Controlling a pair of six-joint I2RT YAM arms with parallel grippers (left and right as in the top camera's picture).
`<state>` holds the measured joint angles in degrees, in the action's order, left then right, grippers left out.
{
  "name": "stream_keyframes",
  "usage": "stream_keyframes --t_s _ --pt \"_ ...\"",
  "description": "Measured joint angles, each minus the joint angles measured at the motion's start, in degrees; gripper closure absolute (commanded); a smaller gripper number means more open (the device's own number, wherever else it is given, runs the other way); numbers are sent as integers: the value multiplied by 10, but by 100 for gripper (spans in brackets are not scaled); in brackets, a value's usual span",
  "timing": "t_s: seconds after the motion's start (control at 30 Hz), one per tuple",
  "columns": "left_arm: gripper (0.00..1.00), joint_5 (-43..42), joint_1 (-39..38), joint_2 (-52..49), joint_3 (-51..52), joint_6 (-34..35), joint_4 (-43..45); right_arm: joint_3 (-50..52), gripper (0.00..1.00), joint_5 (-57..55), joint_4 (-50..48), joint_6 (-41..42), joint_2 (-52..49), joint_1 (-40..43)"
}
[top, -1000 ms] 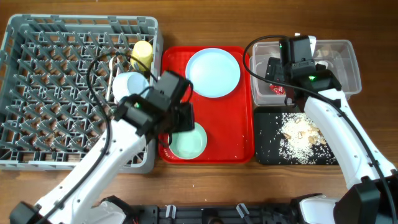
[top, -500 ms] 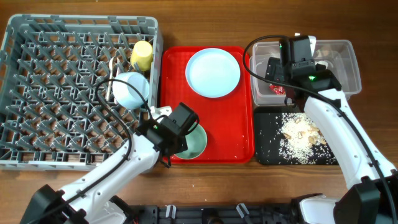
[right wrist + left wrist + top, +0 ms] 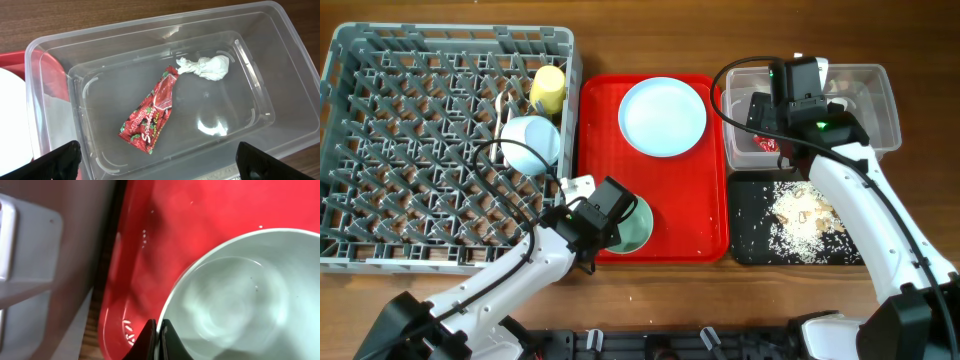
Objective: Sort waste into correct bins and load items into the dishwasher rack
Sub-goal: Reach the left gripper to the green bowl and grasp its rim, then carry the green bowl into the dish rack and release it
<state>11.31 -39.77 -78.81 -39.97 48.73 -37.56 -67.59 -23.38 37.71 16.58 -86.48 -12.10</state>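
Observation:
The empty rack wires near the round dish are to the left in the overhead view, so next the left gripper will lift the pale green bowl point(image 3: 636, 228) across, tilt it in and let go.
The pale green bowl point(image 3: 636, 228) sits at the front left of the red tray point(image 3: 695, 215). My left gripper point(image 3: 611, 222) is shut on the bowl's left rim; the left wrist view shows the jaws point(image 3: 156, 330) pinching the rim of the bowl point(image 3: 235, 295). The light blue plate point(image 3: 663, 117) lies at the back of the red tray. The yellow cup point(image 3: 549, 88) and a white utensil point(image 3: 500, 108) are in the grey rack point(image 3: 410, 150). My right gripper point(image 3: 160, 165) is open above the clear tub point(image 3: 45, 47), which holds the red wrapper point(image 3: 152, 112) and the white tissue point(image 3: 205, 67).
A pale blue-white round dish point(image 3: 530, 143) lies in the rack near its right edge. The black tray point(image 3: 752, 235) in front of the clear tub point(image 3: 880, 105) holds crumbly food scraps point(image 3: 805, 215). The red tray point(image 3: 145, 245) carries a few crumbs.
My left gripper moved from the rack's right edge down to the green bowl and shut on its rim. The pale round dish stays in the rack. The right arm has not moved.

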Motion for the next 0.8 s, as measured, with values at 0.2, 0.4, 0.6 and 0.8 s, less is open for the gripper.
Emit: stream_keyframes --t_s 0.2,0.4,0.6,0.8 --pt "96 13 0 26 -74 -33 -97 0 0 0 0 0 0 0" --pt "96 209 -3 117 -278 -152 -329 0 0 0 0 0 0 0" --pt "96 480 2 56 -278 -177 -486 0 0 0 0 0 0 0" --pt "96 631 94 -68 -278 -255 -455 0 0 0 0 0 0 0"
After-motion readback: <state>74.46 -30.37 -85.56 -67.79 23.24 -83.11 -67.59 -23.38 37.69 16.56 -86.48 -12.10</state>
